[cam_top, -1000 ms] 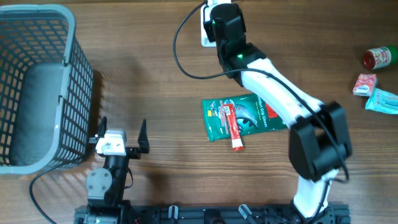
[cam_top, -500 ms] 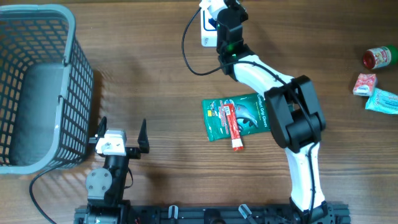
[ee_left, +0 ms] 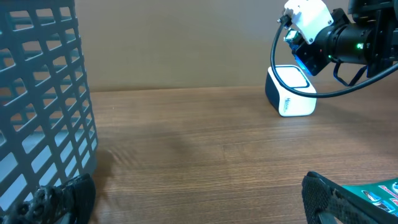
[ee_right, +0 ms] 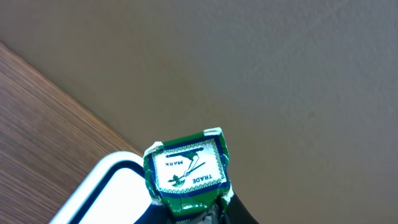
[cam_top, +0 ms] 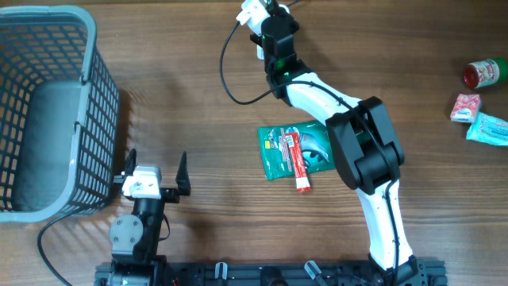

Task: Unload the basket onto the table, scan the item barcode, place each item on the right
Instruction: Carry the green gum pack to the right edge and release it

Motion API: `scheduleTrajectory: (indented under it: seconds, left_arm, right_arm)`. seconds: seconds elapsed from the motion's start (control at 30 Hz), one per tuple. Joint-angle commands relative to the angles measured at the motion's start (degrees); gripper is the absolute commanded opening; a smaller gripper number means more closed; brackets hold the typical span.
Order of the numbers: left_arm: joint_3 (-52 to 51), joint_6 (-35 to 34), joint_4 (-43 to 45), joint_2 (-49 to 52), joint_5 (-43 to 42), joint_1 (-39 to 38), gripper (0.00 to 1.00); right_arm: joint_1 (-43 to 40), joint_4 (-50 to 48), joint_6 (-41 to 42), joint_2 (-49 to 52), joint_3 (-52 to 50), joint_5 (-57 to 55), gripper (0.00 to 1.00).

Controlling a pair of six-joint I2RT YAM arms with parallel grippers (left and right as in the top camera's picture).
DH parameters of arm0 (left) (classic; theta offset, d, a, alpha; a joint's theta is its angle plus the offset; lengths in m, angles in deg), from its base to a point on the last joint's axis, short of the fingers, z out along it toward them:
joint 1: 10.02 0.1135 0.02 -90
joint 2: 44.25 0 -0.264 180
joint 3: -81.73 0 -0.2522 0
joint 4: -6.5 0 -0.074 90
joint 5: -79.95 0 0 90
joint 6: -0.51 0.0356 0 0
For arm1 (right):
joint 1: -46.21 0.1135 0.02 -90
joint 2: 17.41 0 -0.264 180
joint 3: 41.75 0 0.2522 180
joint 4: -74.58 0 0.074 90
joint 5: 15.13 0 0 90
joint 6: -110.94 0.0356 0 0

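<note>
The spot [cam_top: 463,92] beside the red can is below my right gripper and to its right in the overhead view, so next I should swing it there, lower and release.
My right gripper [cam_top: 260,22] reaches to the table's far edge and is shut on a small green-and-white packet [ee_right: 186,171] printed "TRADE MARK". The packet hangs just above the white barcode scanner [ee_right: 99,186] with its blue-edged window. In the overhead view the scanner [cam_top: 259,49] is mostly hidden under that arm and the packet does not show. The left wrist view shows the scanner [ee_left: 290,91] standing on the table, with the right gripper [ee_left: 301,37] just above it. My left gripper [cam_top: 155,171] rests open near the front edge, its fingertips [ee_left: 326,196] wide apart over bare wood.
A grey plastic basket [cam_top: 48,111] fills the left side. A green packet with a red tube on it [cam_top: 298,152] lies mid-table beside the right arm's elbow. A red can [cam_top: 484,74], a pink packet [cam_top: 466,107] and a teal packet [cam_top: 488,127] sit at the right edge.
The right gripper has moved down and to the left over the scanner, and its elbow has shifted left beside the green packet. The left arm has not moved.
</note>
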Motion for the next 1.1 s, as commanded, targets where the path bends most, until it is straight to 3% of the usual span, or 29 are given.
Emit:
scheduleTrajectory:
  seconds: [0.0, 0.27, 0.47, 0.6, 0.77, 0.9, 1.07]
  left_arm:
    - [-0.28, -0.33, -0.15, -0.52, -0.87, 0.22, 1.0]
    - [-0.28, -0.33, -0.15, -0.52, -0.87, 0.22, 1.0]
    - [-0.28, -0.33, -0.15, -0.52, -0.87, 0.22, 1.0]
    - [-0.28, -0.33, -0.15, -0.52, -0.87, 0.22, 1.0]
    - [-0.28, -0.33, -0.15, -0.52, -0.87, 0.22, 1.0]
    - [-0.28, -0.33, -0.15, -0.52, -0.87, 0.22, 1.0]
    - [-0.28, -0.33, -0.15, -0.52, -0.87, 0.22, 1.0]
  right_arm:
    - [0.0, 1.55, 4.17, 1.29, 1.44, 1.53, 0.05]
    - [0.2, 3.41, 6.78, 1.25, 1.53, 1.27, 0.04]
    - [0.63, 4.76, 3.43, 0.66, 4.28, -7.89, 0.04]
    - [0.04, 11.19, 3.98, -1.31, 4.39, -15.98, 0.04]
    - [-3.93, 28.26, 18.43, -2.49, 4.39, -26.84, 0.04]
    - [-8.22, 44.26, 31.65, -2.54, 4.39, -26.53, 0.04]
    - [-16.81, 57.4, 41.86, -2.51, 4.31, -14.58, 0.04]
